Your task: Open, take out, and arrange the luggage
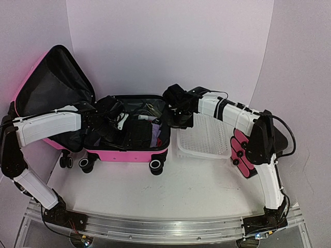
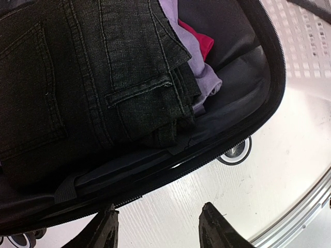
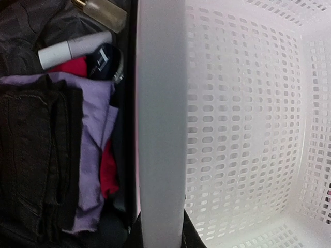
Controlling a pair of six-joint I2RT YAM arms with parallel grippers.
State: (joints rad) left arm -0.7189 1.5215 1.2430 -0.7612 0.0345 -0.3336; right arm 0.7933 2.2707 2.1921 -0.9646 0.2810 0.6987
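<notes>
I will next pull my right gripper back and away from the suitcase toward the bare tabletop nearer me and let go of the basket's rim, because the basket crowds the suitcase.
The pink suitcase lies open on the table, its black-lined lid raised at the left. Inside lie folded dark jeans, a purple cloth, a red cloth and a white tube. My left gripper hangs over the suitcase. In the left wrist view it is open and empty, above the table just outside the zip edge. My right gripper is at the suitcase's right end. In the right wrist view it is shut on the white basket's rim.
The white mesh basket stands right against the suitcase. A stack of black cases with pink ends lies to the right of the basket, under my right arm. A glass bottle and a dark round object lie by the tube.
</notes>
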